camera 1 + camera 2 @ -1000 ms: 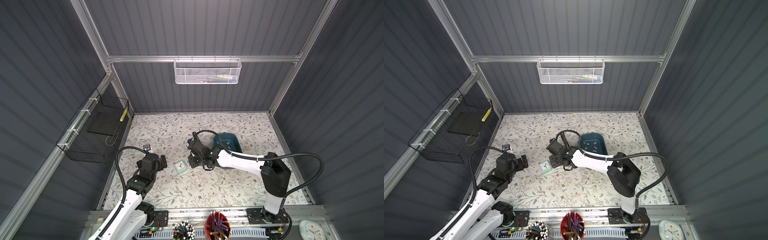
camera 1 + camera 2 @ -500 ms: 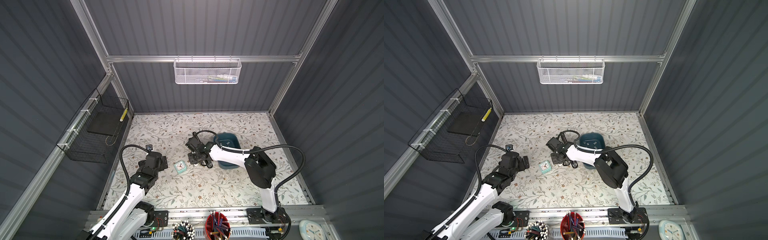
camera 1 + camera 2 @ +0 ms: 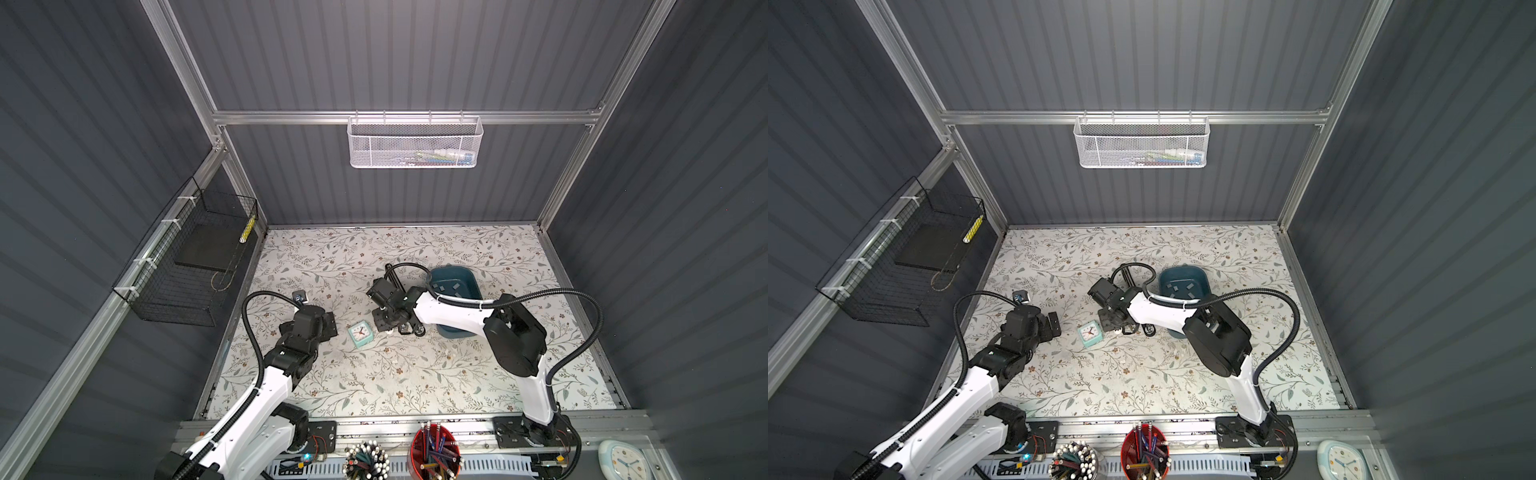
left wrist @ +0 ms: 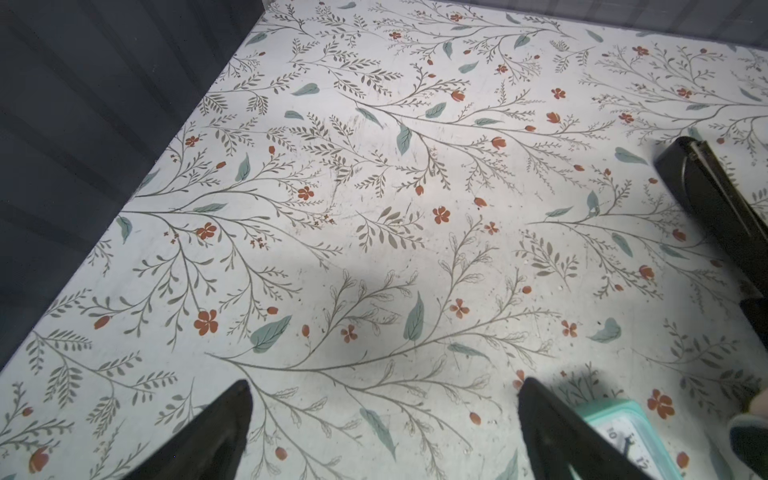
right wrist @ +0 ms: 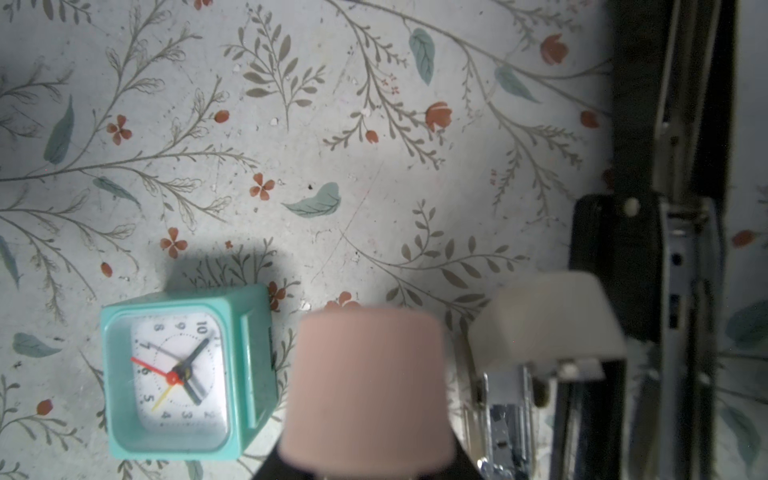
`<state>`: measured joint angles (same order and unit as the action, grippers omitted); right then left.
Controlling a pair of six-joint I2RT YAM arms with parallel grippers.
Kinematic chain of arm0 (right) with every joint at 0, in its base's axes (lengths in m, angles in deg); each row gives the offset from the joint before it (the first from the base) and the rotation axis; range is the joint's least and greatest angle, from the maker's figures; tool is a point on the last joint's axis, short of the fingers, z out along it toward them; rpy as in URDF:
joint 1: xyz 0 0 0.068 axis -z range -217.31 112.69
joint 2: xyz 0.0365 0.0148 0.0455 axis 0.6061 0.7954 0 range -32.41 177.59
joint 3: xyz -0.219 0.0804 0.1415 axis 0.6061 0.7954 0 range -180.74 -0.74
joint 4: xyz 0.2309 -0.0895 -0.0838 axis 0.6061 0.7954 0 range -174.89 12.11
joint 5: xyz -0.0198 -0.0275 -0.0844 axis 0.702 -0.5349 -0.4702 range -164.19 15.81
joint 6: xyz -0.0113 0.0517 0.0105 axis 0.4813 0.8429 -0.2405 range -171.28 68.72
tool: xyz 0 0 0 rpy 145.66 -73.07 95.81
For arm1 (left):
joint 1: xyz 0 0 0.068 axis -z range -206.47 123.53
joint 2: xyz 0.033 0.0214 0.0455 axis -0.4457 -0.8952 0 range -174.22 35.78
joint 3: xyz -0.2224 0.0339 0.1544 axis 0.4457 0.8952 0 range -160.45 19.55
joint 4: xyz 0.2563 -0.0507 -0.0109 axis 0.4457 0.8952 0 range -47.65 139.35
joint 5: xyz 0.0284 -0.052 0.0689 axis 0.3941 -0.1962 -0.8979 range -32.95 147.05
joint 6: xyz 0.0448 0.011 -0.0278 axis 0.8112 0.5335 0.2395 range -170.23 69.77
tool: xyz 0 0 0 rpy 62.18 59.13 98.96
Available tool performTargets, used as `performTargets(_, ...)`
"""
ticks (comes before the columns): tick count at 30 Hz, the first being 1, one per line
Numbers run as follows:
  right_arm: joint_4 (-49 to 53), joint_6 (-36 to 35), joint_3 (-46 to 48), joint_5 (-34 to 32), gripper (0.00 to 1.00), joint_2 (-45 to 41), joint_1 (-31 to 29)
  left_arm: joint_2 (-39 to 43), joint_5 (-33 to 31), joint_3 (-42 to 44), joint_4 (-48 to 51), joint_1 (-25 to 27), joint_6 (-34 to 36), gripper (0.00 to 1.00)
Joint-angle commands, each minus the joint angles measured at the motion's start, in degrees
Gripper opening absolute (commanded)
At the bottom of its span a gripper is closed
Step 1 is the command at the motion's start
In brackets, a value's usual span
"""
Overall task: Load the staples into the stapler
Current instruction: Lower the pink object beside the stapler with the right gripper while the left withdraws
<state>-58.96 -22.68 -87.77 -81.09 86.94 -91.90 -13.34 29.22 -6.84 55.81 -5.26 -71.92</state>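
Next, my right gripper moves down and releases the small pink stapler on the mat between clock and white stapler (image 3: 386,333), since that open gap lies below the gripper.
The staples (image 3: 451,286) (image 3: 1181,286) are small grey strips lying in a blue tray (image 3: 457,330) (image 3: 1183,269) at mid-right. My right gripper (image 3: 388,326) (image 3: 1111,324) (image 5: 370,465) reaches across to the middle and is shut on a small pink stapler (image 5: 365,386), which is blurred and close to the camera. Beside it is a small white stapler (image 5: 544,324), also blurred and close to the camera. A long black stapler (image 5: 673,124) (image 4: 715,199) lies open just beyond them. My left gripper (image 3: 328,324) (image 3: 1052,326) (image 4: 384,399) hovers open and empty over the floral mat, left of the clock.
A teal alarm clock (image 3: 360,333) (image 3: 1089,333) (image 5: 183,374) (image 4: 623,432) lies between the two grippers. A black wire basket (image 3: 187,266) hangs on the left wall and a white mesh basket (image 3: 415,145) on the back wall. Pen cups (image 3: 434,455) stand at the front rail.
The right arm's elbow has swung in toward the middle while its gripper stayed beside the clock. The left gripper has shifted slightly and stays open.
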Motion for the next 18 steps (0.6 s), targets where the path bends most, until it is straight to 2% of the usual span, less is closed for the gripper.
performTargets(1, -0.63, 1.27, -0.87, -0.88, 0.09, 2.08, -0.01, 0.35, 0.01, 0.52, -2.25, -0.41, -0.89, 1.00)
performTargets(6, -1.10, 1.63, -1.31, -1.00, 0.14, 3.65, 0.00, -0.44, 0.15, 0.33, -2.36, -0.38, -0.87, 1.00)
performTargets(10, -1.40, 2.06, -1.04, -1.76, 0.22, 3.96, 0.02, -1.39, 0.49, 0.03, -2.47, -0.35, -0.66, 1.00)
performTargets(13, -1.44, 2.16, -0.88, -1.89, 0.38, 3.74, 0.01, -1.74, 0.64, -0.13, -2.55, -0.38, -0.63, 1.00)
performTargets(18, -2.53, 2.15, 0.47, -1.78, 0.50, 1.99, -0.08, -1.57, 0.95, 0.02, -2.73, -0.33, -0.54, 1.00)
